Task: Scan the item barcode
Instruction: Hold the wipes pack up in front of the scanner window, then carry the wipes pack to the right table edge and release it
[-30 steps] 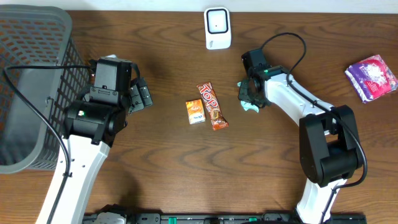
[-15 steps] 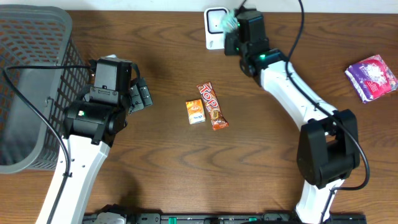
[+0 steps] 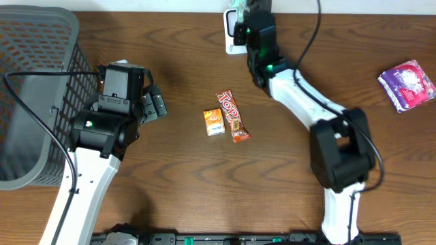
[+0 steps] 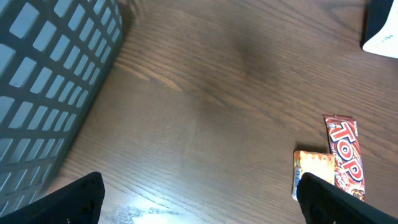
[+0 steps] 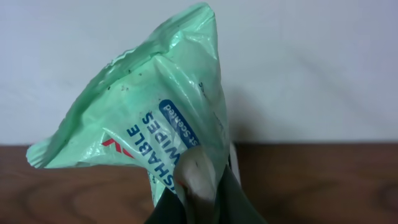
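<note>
My right gripper swings to the right in the overhead view next and lowers to release by the purple packet's near edge (image 3: 390, 93), as it lies clear of the scanner (image 3: 234, 35).
My right gripper (image 3: 244, 17) is shut on a pale green wipes packet (image 5: 149, 118), pinching its lower corner between the fingers (image 5: 199, 180). In the overhead view the packet (image 3: 236, 6) hangs right over the white scanner (image 3: 234, 35) at the table's back edge and hides part of it. No barcode shows on the side facing the wrist camera. My left gripper (image 3: 155, 103) hovers at the left of the table, and its jaws (image 4: 202, 205) stand wide open with nothing between them.
A red "Top" candy bar (image 3: 232, 116) and a small orange packet (image 3: 213, 122) lie mid-table. A purple packet (image 3: 407, 83) rests at the far right. A grey mesh basket (image 3: 34, 88) fills the left side, close beside the left arm.
The right arm has swung from the table right of centre up to the back edge, carrying the green packet over the scanner. The left arm has not moved.
</note>
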### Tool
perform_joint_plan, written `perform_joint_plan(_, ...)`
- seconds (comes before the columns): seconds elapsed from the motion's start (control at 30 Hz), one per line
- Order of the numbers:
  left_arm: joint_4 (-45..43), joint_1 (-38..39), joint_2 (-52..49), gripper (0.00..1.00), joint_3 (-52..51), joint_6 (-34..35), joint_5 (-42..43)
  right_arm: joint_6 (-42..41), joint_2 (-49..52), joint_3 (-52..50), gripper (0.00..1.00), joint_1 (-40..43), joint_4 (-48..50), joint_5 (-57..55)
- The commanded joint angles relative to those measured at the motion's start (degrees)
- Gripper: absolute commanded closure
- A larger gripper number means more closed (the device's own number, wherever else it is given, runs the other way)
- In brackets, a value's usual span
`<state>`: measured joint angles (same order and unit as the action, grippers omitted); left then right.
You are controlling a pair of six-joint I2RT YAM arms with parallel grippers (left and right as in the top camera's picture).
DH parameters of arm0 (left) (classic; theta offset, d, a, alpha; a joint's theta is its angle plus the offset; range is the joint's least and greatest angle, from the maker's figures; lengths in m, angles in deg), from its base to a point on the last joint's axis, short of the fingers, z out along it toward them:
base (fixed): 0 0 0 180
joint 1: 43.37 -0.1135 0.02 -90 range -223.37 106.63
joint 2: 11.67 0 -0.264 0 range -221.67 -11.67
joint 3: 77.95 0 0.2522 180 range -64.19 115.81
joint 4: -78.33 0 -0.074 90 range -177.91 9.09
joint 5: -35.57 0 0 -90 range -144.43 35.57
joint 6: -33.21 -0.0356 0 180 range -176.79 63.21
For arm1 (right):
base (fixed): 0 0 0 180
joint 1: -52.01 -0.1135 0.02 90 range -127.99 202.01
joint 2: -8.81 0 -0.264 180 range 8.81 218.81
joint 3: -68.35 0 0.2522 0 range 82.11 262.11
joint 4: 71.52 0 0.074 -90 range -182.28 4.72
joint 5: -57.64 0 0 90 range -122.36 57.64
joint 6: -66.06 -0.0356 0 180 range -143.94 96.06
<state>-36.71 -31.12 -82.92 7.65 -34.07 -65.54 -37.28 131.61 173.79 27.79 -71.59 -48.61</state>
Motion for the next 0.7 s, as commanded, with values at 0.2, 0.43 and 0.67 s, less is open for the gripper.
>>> perform_joint_plan(0.2, 0.2, -0.1, 0.5, 0.02, 0.4, 0.5, -1.2, -2.5, 9.0, 19.2, 0.99, 0.5, -12.8, -0.5)
perform_joint_plan(0.43, 0.2, -0.1, 0.5, 0.02, 0.4, 0.5, -1.2, -2.5, 17.1, 36.7, 0.99, 1.9, -30.7, 0.7)
perform_joint_plan(0.67, 0.2, -0.1, 0.5, 0.02, 0.4, 0.5, -1.2, -2.5, 19.2, 37.6, 0.99, 3.2, -33.2, 4.6)
